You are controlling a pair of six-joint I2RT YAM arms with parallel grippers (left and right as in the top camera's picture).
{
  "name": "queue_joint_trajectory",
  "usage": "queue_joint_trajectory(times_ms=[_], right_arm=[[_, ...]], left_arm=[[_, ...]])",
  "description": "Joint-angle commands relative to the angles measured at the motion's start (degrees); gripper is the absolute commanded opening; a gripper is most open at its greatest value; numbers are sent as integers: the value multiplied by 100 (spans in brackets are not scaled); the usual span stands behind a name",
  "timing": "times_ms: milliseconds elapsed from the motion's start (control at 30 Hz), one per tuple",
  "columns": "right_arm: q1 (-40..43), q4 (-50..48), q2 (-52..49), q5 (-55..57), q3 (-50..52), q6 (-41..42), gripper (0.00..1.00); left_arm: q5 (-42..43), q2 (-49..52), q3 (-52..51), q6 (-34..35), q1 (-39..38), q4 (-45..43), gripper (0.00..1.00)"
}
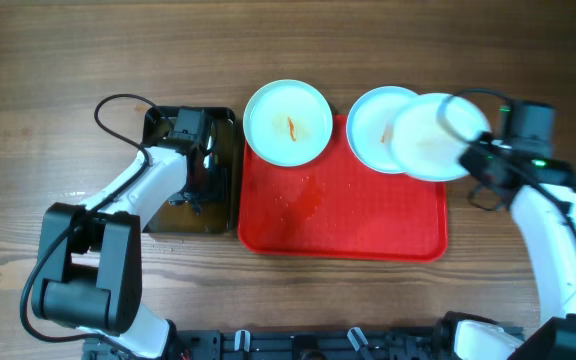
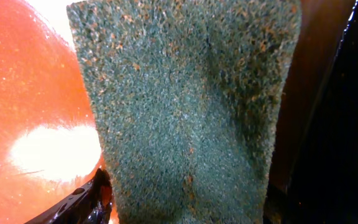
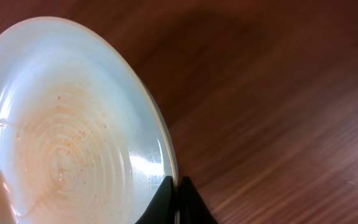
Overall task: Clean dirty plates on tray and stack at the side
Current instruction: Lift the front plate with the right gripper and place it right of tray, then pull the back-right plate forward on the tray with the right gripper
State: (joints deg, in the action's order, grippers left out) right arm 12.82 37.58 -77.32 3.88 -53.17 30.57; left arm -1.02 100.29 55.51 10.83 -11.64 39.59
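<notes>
The third plate should go to the right in the overhead view, back and down, beyond the tray (image 1: 348, 215). My right gripper will take it there and let go of it where the table is bare.
The red tray (image 1: 348, 215) lies mid-table. One plate (image 1: 288, 122) with an orange streak rests on its far left corner. A second plate (image 1: 373, 125) rests on its far right part. My right gripper (image 1: 480, 152) is shut on the rim of a third plate (image 1: 430, 138), held raised above the tray's right end and overlapping the second plate. In the right wrist view this plate (image 3: 67, 143) shows pale orange smears, with the fingers (image 3: 178, 198) pinching its edge. My left gripper (image 1: 200, 160) is over the black basin, shut on a green scouring pad (image 2: 191, 112).
The black basin (image 1: 223, 215) of brownish water stands left of the tray. A black cable (image 1: 118, 105) loops on the table at the far left. Wet smears (image 1: 303, 195) mark the tray floor. Bare wooden table (image 1: 528, 60) lies right of the tray.
</notes>
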Motion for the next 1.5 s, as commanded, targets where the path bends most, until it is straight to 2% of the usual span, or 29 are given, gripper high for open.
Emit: queue_joint_trajectory(times_ms=[0,133,400,467,500,567,633,800,933,1033,1133,1267,1367,1467], right_arm=[[903,87,114,-437,37,428,4],[1808,66,70,-396,291,605,4],[1950,153,-26,-278,317,391,5],[1950,170,-26,-269,317,391,18],[1950,168,-26,-269,317,393,31],[1950,166,-26,-275,315,391,38],[1950,164,-26,-496,315,275,52],[1823,61,-26,-1864,315,-723,58],[1239,15,-26,-2455,315,-1244,59],[321,-210,-26,-2691,315,-1707,60],[-651,-595,-26,-2618,315,-1792,61],[-1912,-1259,-258,-2100,315,-1261,63],[-2531,-1753,-684,-1998,315,-994,65],[-3141,-2295,-1412,-1641,315,-227,66]], left_arm=[[11,31,2,9,-13,-15,67],[13,31,2,9,-13,-13,67],[13,31,2,7,-13,-11,66],[13,31,2,7,-13,-11,66],[13,31,2,9,-13,-13,66],[13,31,2,9,-13,-11,66],[13,31,2,7,-13,-15,66],[13,31,2,9,-13,-15,66],[13,31,2,9,-13,-15,67],[13,31,2,9,-13,-15,67],[13,31,2,9,-13,-15,67],[13,31,0,9,-13,-13,67],[55,31,2,9,-13,-13,67],[55,31,2,7,-13,-13,67]])
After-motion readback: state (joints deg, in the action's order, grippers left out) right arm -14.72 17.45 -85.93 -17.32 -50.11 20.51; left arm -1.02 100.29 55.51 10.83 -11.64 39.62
